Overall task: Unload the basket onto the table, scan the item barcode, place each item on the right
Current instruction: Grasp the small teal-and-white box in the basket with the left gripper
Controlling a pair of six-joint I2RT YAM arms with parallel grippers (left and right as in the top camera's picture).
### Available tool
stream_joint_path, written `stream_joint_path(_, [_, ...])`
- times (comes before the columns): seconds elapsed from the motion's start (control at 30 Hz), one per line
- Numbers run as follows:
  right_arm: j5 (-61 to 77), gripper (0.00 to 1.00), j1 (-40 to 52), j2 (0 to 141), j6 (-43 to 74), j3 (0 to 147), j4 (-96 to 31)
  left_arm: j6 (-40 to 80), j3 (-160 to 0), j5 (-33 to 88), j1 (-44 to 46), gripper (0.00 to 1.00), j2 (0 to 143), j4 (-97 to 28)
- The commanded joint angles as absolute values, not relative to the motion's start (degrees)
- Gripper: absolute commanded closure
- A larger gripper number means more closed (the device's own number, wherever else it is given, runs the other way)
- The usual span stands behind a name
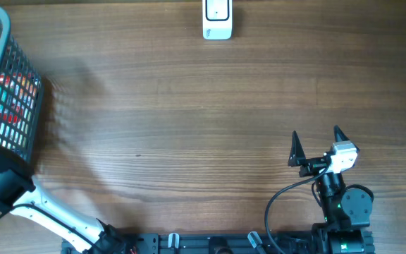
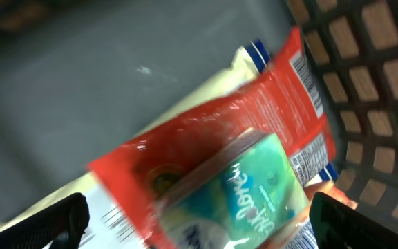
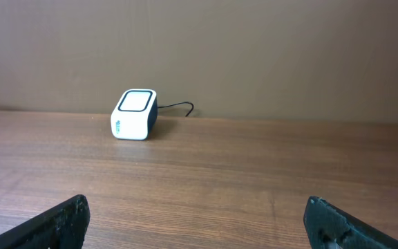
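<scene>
The left gripper will next lower its open fingers around the sides of the teal pack [image 2: 254, 183], which is uncovered on the red packet [image 2: 199, 135], and then close on the pack.
In the left wrist view my left gripper [image 2: 199, 223] hangs open inside the basket [image 2: 375, 83], its fingers [image 2: 61, 223] spread wide. Between them lies a blurred teal pack [image 2: 254, 183] on top of a red packet [image 2: 199, 135], which has a barcode [image 2: 308, 77] near its far edge. A cream packet [image 2: 209, 79] lies underneath. The white barcode scanner [image 1: 217, 20] stands at the table's far edge, also seen in the right wrist view [image 3: 134, 114]. My right gripper [image 1: 316, 146] is open and empty above the near right of the table [image 3: 199, 223].
The plastic basket [image 1: 9, 92] sits at the far left edge with several colourful packets showing through its mesh. My left arm [image 1: 9, 189] reaches up to it from the near left; its fingers do not show overhead. A dark cable [image 3: 182, 107] runs behind the scanner.
</scene>
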State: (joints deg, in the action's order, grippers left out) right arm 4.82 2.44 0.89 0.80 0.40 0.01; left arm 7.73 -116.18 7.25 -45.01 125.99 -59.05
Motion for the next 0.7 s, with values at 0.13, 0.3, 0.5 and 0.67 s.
stream_joint_path(0.13, [4.3, 0.0, 2.4, 0.4, 1.5, 0.3, 0.1, 3.2, -116.1, 15.4, -44.5, 0.03, 130.6, -59.4])
stream_joint_path(0.3, [4.3, 0.0, 2.4, 0.4, 1.5, 0.3, 0.1, 3.2, -116.1, 15.6, -44.4, 0.31, 130.9, -59.5])
stream_joint_path(0.5, [4.3, 0.0, 2.4, 0.4, 1.5, 0.3, 0.1, 3.2, -116.2, 15.6, -44.4, 0.63, 130.8, -59.7])
stream_joint_path(0.67, [4.3, 0.0, 2.4, 0.4, 1.5, 0.3, 0.1, 3.2, -116.2, 15.6, -44.6, 0.89, 129.5, -59.8])
